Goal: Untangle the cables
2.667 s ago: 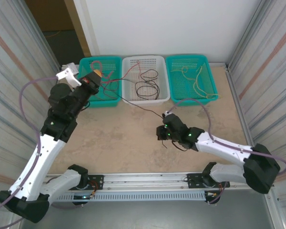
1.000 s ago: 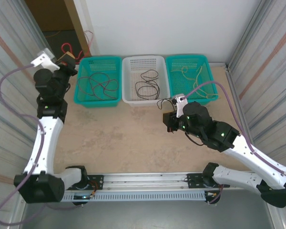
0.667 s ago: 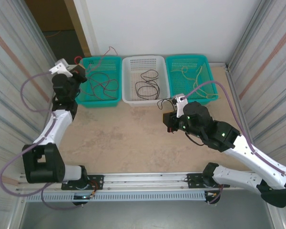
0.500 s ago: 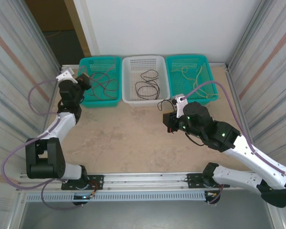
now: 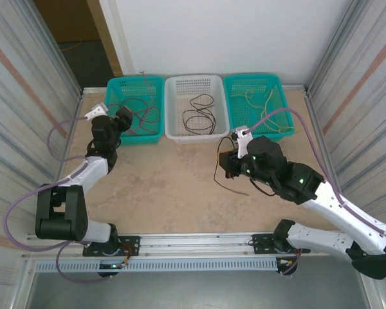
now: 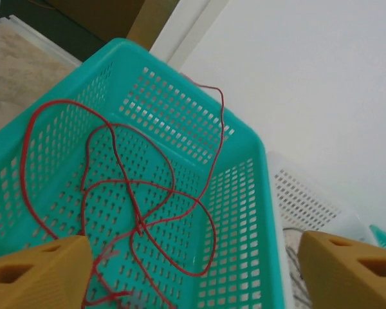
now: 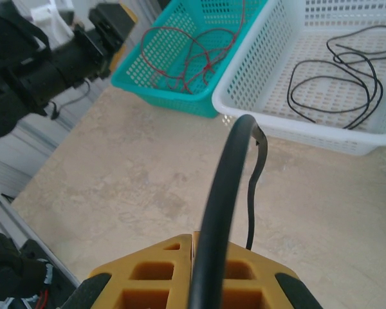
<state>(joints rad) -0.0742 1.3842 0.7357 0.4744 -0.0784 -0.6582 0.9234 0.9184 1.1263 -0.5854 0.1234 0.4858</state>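
Observation:
My right gripper lifts its black cable next and carries it outward over the white basket to let go of it there.
My right gripper (image 5: pixel 228 162) (image 7: pixel 194 239) is shut on a black cable (image 5: pixel 226 184) (image 7: pixel 229 168) above the middle of the table. That cable arches over the yellow fingers and hangs down to the tabletop. My left gripper (image 5: pixel 121 118) (image 6: pixel 193 277) stands open at the near left corner of the left teal basket (image 5: pixel 132 138) (image 6: pixel 244 212), nothing between its fingers. A red cable (image 5: pixel 139 113) (image 6: pixel 135 206) (image 7: pixel 193 51) lies curled in that basket, one loop rising over the far rim. Another black cable (image 5: pixel 199 113) (image 7: pixel 334 77) lies in the white basket (image 5: pixel 196 136).
A second teal basket (image 5: pixel 257 78) at the back right holds yellow cables (image 5: pixel 265 103). The three baskets stand in a row against the back wall. Striped curtains close in both sides. A rail (image 5: pixel 193 243) runs along the near edge.
My left gripper came down from high at the back left to the teal basket and opened, dropping the red cable in. The held black cable now hangs higher.

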